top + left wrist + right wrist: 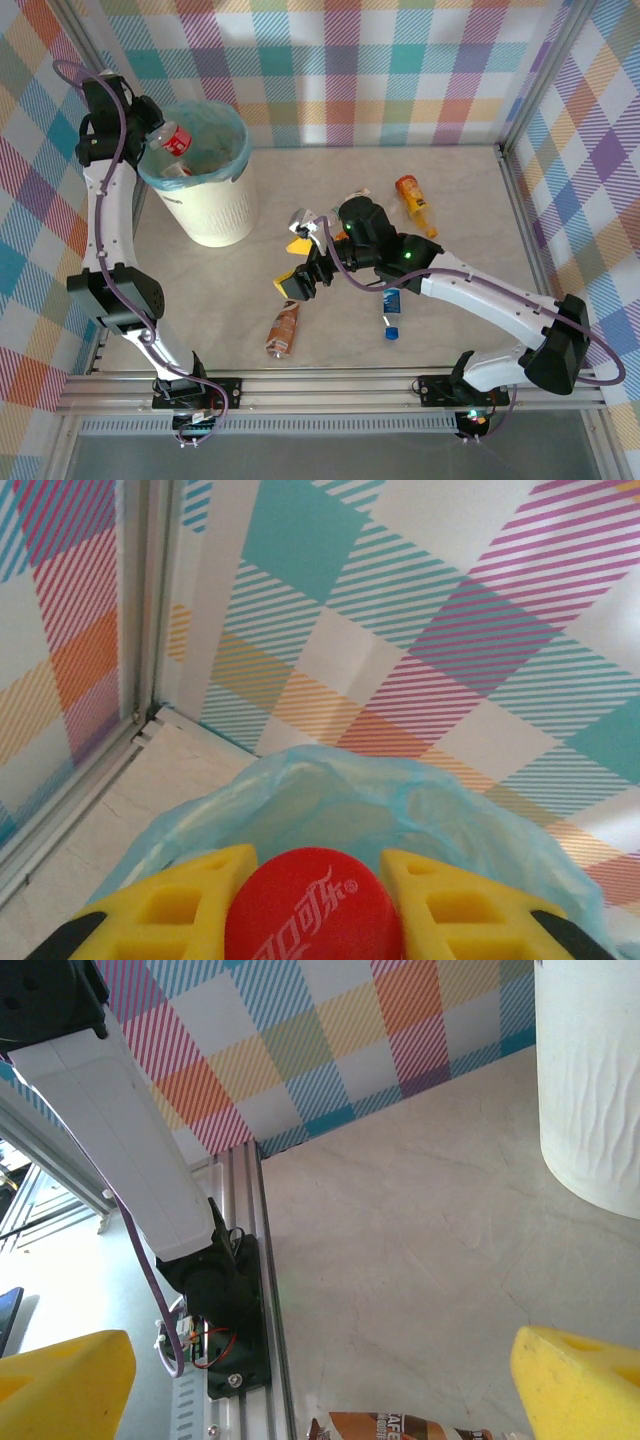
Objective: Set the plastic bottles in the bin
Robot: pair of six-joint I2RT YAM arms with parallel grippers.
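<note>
My left gripper should move gently toward the middle of the table and slightly back to the bin's opening [320, 795] beside it and let go of the clear bottle, since the bottle hangs over the bag [380, 800].
My left gripper [152, 136] is up at the left rim of the bin [222, 215], shut on a clear bottle with a red label [174, 140] that pokes out over the bin's mouth. In the left wrist view the yellow fingers [170, 910] clamp the bottle's red cap [312, 905] above the teal bag [380, 800]. My right gripper [296, 266] hovers open over mid-table, just above a brown bottle [283, 328] lying flat. That brown bottle [400, 1428] shows at the lower edge of the right wrist view, between the wide-apart fingers [580, 1380].
An orange bottle [415, 200] lies at the back right and a blue-capped bottle [391, 312] lies partly under the right arm. A crumpled bottle [303, 219] lies behind the right gripper. The bin's white wall [590, 1070] stands ahead of the right wrist, the left arm's base [215, 1300] to its left.
</note>
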